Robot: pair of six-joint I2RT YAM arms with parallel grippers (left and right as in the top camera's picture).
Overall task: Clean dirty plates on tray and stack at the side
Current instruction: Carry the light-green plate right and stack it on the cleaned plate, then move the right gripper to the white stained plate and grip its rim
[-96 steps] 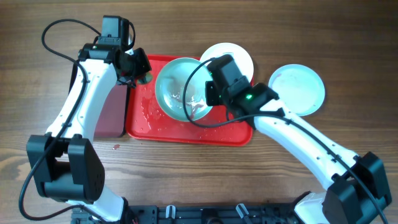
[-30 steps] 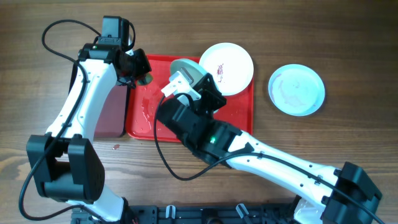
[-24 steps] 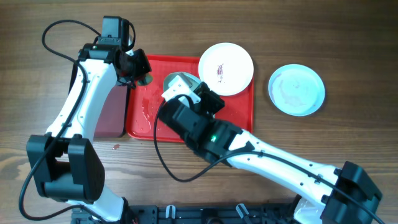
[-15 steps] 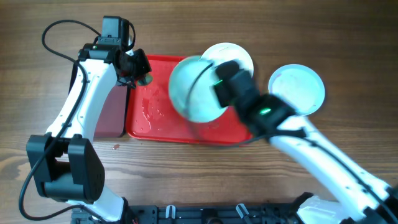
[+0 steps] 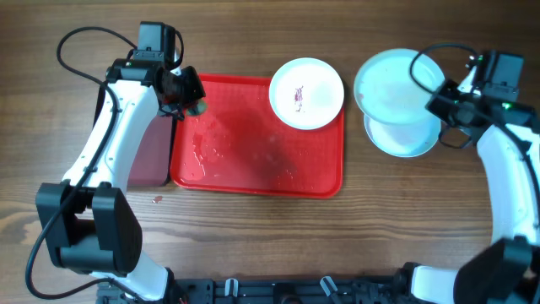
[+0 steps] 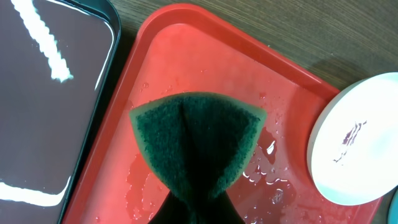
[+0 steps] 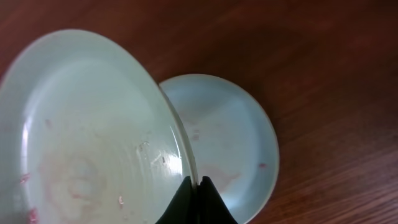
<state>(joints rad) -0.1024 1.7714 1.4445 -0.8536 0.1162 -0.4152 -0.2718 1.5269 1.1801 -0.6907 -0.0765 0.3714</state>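
I need to bring the pale plate down with my right gripper next, onto the pale blue-green plate (image 5: 403, 129) (image 7: 216, 148) under it, beside the tray.
The red tray (image 5: 253, 156) lies mid-table, wet. A white plate (image 5: 306, 93) with a red sauce smear rests on its upper right corner; it also shows in the left wrist view (image 6: 354, 149). My right gripper (image 5: 440, 101) is shut on the rim of a pale plate (image 5: 392, 80) and holds it tilted above a pale blue-green plate (image 5: 405, 135) that lies on the table right of the tray. In the right wrist view the held plate (image 7: 87, 137) has faint red traces, and the lower plate (image 7: 230, 143) lies behind it. My left gripper (image 5: 187, 97) is shut on a green sponge (image 6: 196, 140) above the tray's upper left corner.
A dark maroon, black-rimmed tray (image 5: 148, 148) lies just left of the red tray; it also shows in the left wrist view (image 6: 50, 93). Water drops sit on the red tray (image 6: 273, 149). The table is wooden (image 5: 253, 245).
My right arm has lifted the pale plate off the red tray and swung it right, over the blue-green plate. The left arm has not moved.
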